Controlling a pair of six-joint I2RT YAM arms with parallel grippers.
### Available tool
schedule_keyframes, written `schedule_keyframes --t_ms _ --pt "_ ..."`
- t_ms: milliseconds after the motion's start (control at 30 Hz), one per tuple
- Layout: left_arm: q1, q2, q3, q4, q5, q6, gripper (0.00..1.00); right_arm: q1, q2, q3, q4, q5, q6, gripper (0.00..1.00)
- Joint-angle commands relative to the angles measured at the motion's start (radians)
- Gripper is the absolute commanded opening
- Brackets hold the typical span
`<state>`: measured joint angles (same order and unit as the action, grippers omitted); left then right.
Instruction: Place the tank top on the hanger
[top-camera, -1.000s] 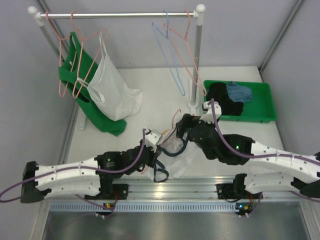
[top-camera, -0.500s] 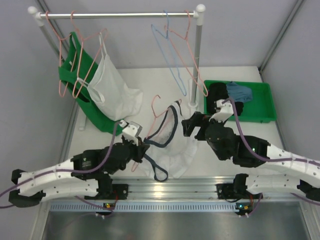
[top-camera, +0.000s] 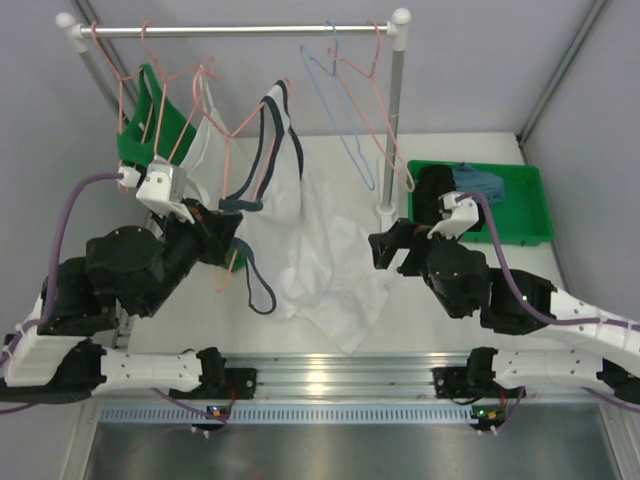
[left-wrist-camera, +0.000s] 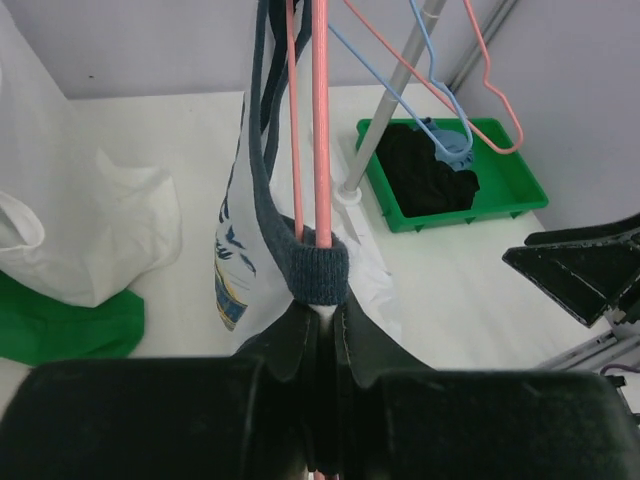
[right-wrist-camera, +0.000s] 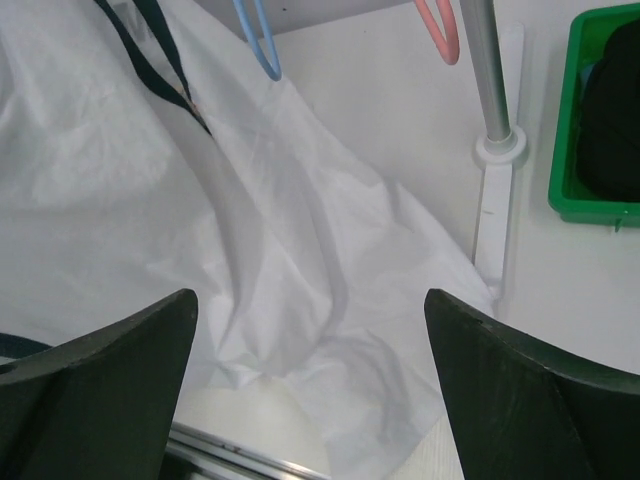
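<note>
The bare bar beside the hung tops is outward of the robot's left gripper, so the left gripper next needs to carry the hanger outward, lower its hook onto the bar and let go.
My left gripper (top-camera: 226, 246) is raised at the left and is shut on the pink hanger (top-camera: 243, 130) together with a navy strap of the tank top (top-camera: 320, 240). In the left wrist view the jaws (left-wrist-camera: 322, 318) pinch the pink wire (left-wrist-camera: 320, 120) and the navy trim (left-wrist-camera: 318, 275). The blue-and-yellow print (left-wrist-camera: 232, 290) shows beside them. The white top hangs from the hanger, its hem trailing on the table. My right gripper (top-camera: 383, 252) is open and empty, just right of the cloth. In its own view, the gripper (right-wrist-camera: 320, 390) is above the hem (right-wrist-camera: 300, 260).
A clothes rail (top-camera: 240, 30) spans the back, with a green top (top-camera: 150, 150) and a plain white top (top-camera: 215, 160) on pink hangers at the left. A light blue hanger (top-camera: 340, 120) and a pink one (top-camera: 385, 120) hang by the right post (top-camera: 395, 110). A green tray (top-camera: 530, 235) holds dark clothes.
My left arm has lifted the hanger and tank top off the table, up and to the left toward the rail. My right gripper has drawn back to the right, off the cloth.
</note>
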<state>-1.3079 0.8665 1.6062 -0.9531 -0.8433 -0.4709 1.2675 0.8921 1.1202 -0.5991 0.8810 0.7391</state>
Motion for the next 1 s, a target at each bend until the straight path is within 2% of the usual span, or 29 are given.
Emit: schedule_keyframes --t_ms 0,33,133,233,300,433,567,633,667,767,800,833,867,967 --pt "0.002 0.074 0.173 -0.133 -0.095 0.035 0.0 0.003 -0.001 0.062 0.005 -0.004 -0.046 0.96" --pt "0.002 0.115 0.263 -0.191 -0.111 0.035 0.0 0.003 -0.001 0.072 0.005 -0.004 -0.049 0.96" --pt "0.002 0.182 0.381 -0.242 -0.112 0.051 0.0 0.003 0.004 0.087 0.004 -0.007 -0.063 0.96" --pt "0.002 0.235 0.408 -0.298 -0.106 0.032 0.0 0.003 0.005 0.087 0.01 -0.016 -0.067 0.96" --pt "0.002 0.24 0.355 -0.306 -0.102 0.015 0.0 0.003 0.007 0.084 0.01 -0.023 -0.063 0.96" --pt "0.004 0.183 0.226 -0.21 -0.079 0.026 0.0 0.006 0.005 0.073 0.01 -0.042 -0.053 0.96" --pt "0.012 0.19 0.166 -0.176 -0.042 0.04 0.0 0.004 0.005 0.07 0.005 -0.057 -0.05 0.96" --pt "0.054 0.203 0.138 -0.153 -0.014 0.061 0.0 0.004 0.004 0.069 -0.004 -0.059 -0.046 0.95" --pt "0.082 0.198 0.123 -0.124 0.013 0.083 0.0 0.004 0.001 0.066 -0.007 -0.06 -0.041 0.95" --pt "0.289 0.18 0.061 -0.023 0.237 0.161 0.0 0.004 -0.004 0.055 -0.008 -0.066 -0.035 0.95" --pt "0.429 0.189 0.031 -0.004 0.306 0.178 0.0 0.004 -0.005 0.055 -0.017 -0.068 -0.032 0.96" --pt "0.491 0.195 0.015 0.032 0.435 0.205 0.0 0.004 -0.002 0.056 -0.022 -0.068 -0.03 0.95" --pt "0.583 0.195 0.005 0.054 0.479 0.216 0.0 0.004 -0.002 0.056 -0.027 -0.068 -0.027 0.95" --pt "0.703 0.184 -0.038 0.151 0.578 0.255 0.0 0.004 -0.012 0.056 -0.044 -0.062 -0.024 0.96"
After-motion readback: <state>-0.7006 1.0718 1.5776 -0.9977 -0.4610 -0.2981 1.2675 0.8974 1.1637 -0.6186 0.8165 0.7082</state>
